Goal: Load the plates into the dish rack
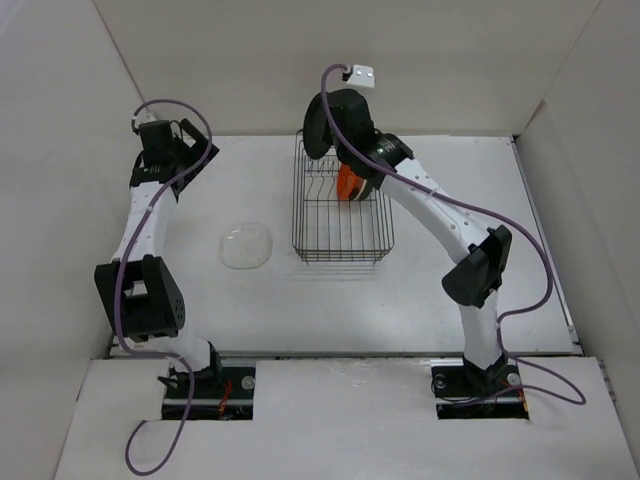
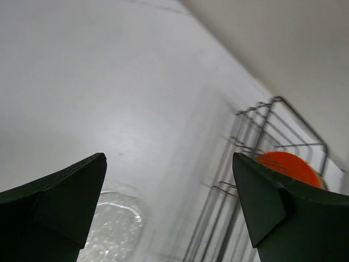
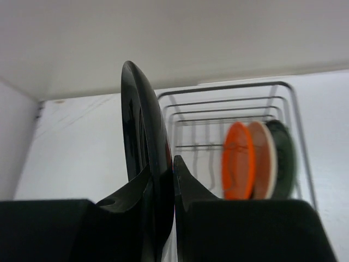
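My right gripper lowers and shifts toward the orange plate (image 3: 238, 161) next, setting the black plate upright in the rack's slots beside that plate, since those slots stand empty.
The black wire dish rack (image 1: 340, 235) stands at the back middle of the table. An orange plate (image 3: 238, 161), a cream plate (image 3: 263, 158) and a dark teal plate (image 3: 284, 158) stand upright in it, side by side. My right gripper (image 3: 162, 165) is shut on the black plate (image 3: 143, 136), held on edge above the rack's far left part (image 1: 315, 130). The clear plate (image 1: 247, 245) lies flat on the table left of the rack. My left gripper (image 2: 169, 158) is open and empty, raised at the back left (image 1: 192, 152), with the clear plate (image 2: 112, 229) below it.
White walls close in the table at the back and both sides. The right arm's elbow (image 1: 480, 265) hangs over the table to the right of the rack. The rack (image 2: 262, 164) and orange plate (image 2: 289, 166) also show in the left wrist view.
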### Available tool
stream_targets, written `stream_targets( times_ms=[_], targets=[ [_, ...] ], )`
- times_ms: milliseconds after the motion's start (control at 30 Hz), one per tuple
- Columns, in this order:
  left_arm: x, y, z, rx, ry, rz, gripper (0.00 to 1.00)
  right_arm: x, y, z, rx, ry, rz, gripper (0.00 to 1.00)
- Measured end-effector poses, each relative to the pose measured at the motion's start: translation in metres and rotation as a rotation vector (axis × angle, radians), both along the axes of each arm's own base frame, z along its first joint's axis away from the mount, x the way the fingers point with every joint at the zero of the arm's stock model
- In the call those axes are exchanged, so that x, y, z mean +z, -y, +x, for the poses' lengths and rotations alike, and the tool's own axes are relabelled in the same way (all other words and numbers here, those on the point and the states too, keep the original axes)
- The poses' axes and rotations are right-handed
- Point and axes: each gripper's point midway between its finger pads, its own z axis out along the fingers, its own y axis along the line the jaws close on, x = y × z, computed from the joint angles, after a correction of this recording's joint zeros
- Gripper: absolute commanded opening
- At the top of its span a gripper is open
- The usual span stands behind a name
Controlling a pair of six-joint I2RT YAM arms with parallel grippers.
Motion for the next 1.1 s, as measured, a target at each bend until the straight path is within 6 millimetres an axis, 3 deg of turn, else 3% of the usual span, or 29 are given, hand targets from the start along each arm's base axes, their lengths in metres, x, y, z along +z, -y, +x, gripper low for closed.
stream_targets(
  times_ms=[167,300,433,633,833,1000,1100],
  targets=[
    [-0.065,-0.034,-0.01,0.119,-0.209,0.033,1.0,-0.033,0.037,0.009,-0.19,-0.058,-0.13,0.0],
    [-0.089,-0.044,-0.021,0.156,-0.292,0.048,1.0,-0.076,0.052,0.023,-0.244,-0.132,-0.208,0.0],
    [-0.093,-0.046,-0.024,0.167,-0.308,0.056,1.0,-0.108,0.061,0.035,-0.245,-0.196,-0.232,0.0],
    [-0.095,-0.047,-0.025,0.171,-0.312,0.06,1.0,-0.124,0.069,0.047,-0.233,-0.23,-0.21,0.0],
    [-0.11,-0.04,-0.033,0.15,-0.346,0.046,1.0,-0.147,0.053,0.051,-0.171,-0.272,-0.188,0.0],
    [-0.11,-0.038,-0.032,0.144,-0.345,0.043,1.0,-0.167,0.042,0.053,-0.14,-0.305,-0.171,0.0],
    [-0.11,-0.036,-0.032,0.141,-0.344,0.044,1.0,-0.17,0.039,0.057,-0.138,-0.299,-0.163,0.0]
  ],
)
